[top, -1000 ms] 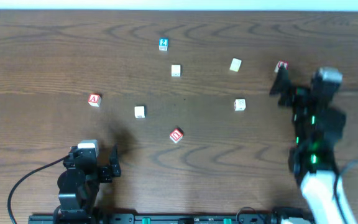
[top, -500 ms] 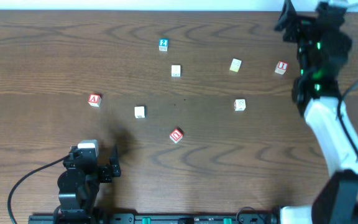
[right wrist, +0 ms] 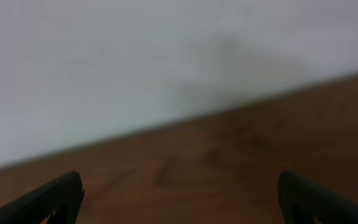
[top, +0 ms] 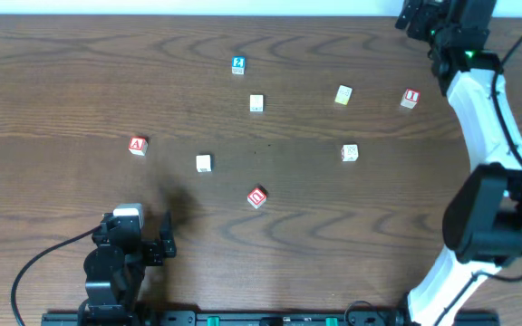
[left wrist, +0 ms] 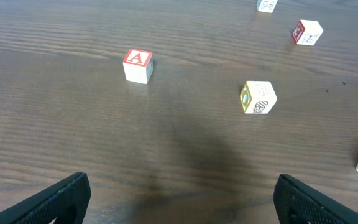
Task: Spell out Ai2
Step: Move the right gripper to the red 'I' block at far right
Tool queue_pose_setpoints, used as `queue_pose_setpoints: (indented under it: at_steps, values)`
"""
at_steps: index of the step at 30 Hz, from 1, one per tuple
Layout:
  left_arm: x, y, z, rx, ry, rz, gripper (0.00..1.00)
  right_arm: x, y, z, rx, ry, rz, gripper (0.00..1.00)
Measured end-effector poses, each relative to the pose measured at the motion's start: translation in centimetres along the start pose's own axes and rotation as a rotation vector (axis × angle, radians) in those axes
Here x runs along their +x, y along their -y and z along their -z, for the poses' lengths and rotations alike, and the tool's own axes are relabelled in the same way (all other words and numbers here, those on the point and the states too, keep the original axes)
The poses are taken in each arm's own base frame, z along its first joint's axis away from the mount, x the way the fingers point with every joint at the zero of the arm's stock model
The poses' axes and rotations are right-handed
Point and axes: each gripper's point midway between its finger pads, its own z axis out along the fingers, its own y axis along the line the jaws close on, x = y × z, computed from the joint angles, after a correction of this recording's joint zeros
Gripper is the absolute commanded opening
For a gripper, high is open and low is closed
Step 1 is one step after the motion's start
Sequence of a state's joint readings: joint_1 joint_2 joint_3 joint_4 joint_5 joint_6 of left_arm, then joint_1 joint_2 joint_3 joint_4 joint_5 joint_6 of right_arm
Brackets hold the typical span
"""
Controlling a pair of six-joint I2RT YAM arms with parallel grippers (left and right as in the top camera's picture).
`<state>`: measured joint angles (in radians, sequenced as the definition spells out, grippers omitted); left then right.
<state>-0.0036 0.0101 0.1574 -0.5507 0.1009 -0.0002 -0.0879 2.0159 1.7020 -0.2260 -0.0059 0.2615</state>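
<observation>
The red block (top: 410,98) lies below my right gripper, nearer my base. My right gripper is facing the wall, so next I will tilt it downward, lower it and draw it back onto the block.
A red "A" block (top: 137,145) lies at the left of the table and also shows in the left wrist view (left wrist: 138,65). A blue "2" block (top: 238,64) lies at the back centre. A red block (top: 410,98) lies at the right; its letter is too small to read. My left gripper (top: 165,237) is open and empty near the front edge, well short of the "A" block (left wrist: 182,202). My right gripper (top: 412,16) is open and empty at the far right back edge, beyond the red block. Its wrist view (right wrist: 179,199) is blurred and shows only table edge and wall.
Other blocks are scattered about: a white one (top: 256,103), a yellowish one (top: 343,94), a white one (top: 350,152), a white one (top: 204,163) seen closer with pictures (left wrist: 258,97), and a red one (top: 257,196). The right arm stretches along the table's right side.
The right arm has swung from beside the red block at the right up to the far back edge of the table. The left arm and all blocks have not moved.
</observation>
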Motion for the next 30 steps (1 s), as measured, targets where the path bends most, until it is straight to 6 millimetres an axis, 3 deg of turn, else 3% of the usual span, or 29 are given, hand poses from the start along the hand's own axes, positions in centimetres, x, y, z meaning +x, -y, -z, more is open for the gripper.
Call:
queue_pose_setpoints:
  at_steps: [5,8,20,30]
  values:
    - [0.0,0.0,0.0,0.0,0.0,0.0,0.95,5.5,1.4,-2.7,0.034,-0.16,-0.042,0.99]
    - [0.0,0.0,0.0,0.0,0.0,0.0,0.95,8.1,2.0,-3.0,0.054,-0.245,-0.051,0.99]
    - [0.0,0.0,0.0,0.0,0.0,0.0,0.95,12.6,4.0,-1.6,0.155,-0.43,-0.048,0.98]
    - [0.0,0.0,0.0,0.0,0.0,0.0,0.95,17.2,5.7,-2.6,0.228,-0.547,-0.074,0.96]
